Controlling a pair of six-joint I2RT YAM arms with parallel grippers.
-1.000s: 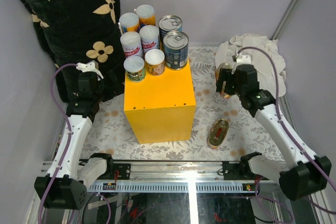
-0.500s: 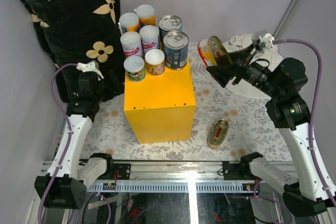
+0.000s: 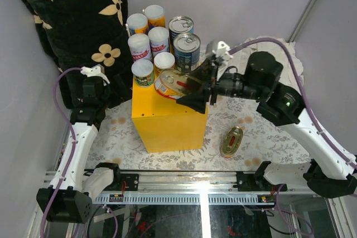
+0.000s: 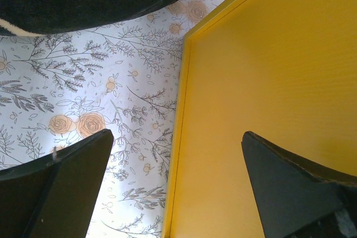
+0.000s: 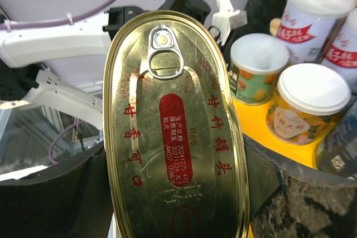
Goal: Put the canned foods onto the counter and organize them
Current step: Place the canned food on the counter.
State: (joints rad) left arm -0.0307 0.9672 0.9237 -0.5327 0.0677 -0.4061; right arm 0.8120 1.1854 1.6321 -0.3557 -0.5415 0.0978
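Note:
Cans fill the back of the box. My right gripper should carry the gold tin to the left in the top view and down onto the box's bare front strip [image 3: 149, 99].
The counter, a yellow box [image 3: 167, 116], stands mid-table with several white-lidded slim cans [image 3: 143, 72] and two blue-labelled cans [image 3: 187, 53] packed at the back of its top. My right gripper [image 3: 187, 90] is shut on a flat oval gold tin [image 3: 169, 85], holding it tilted just above the box's top, in front of the cans. The right wrist view shows that tin [image 5: 173, 132] lid-on between the fingers. A second oval gold tin [image 3: 231, 141] lies on the cloth right of the box. My left gripper [image 4: 175, 137] hangs open and empty beside the box's left side [image 4: 268, 82].
A black flower-patterned pillow [image 3: 72, 15] leans at the back left, close behind the left arm. A crumpled white cloth [image 3: 297, 62] lies at the back right. A floral tablecloth [image 3: 223, 115] covers the table. A metal rail [image 3: 195, 181] runs along the near edge.
My right arm swung left from the back right corner, carrying the oval gold tin to just over the yellow box's top. The left arm has not moved.

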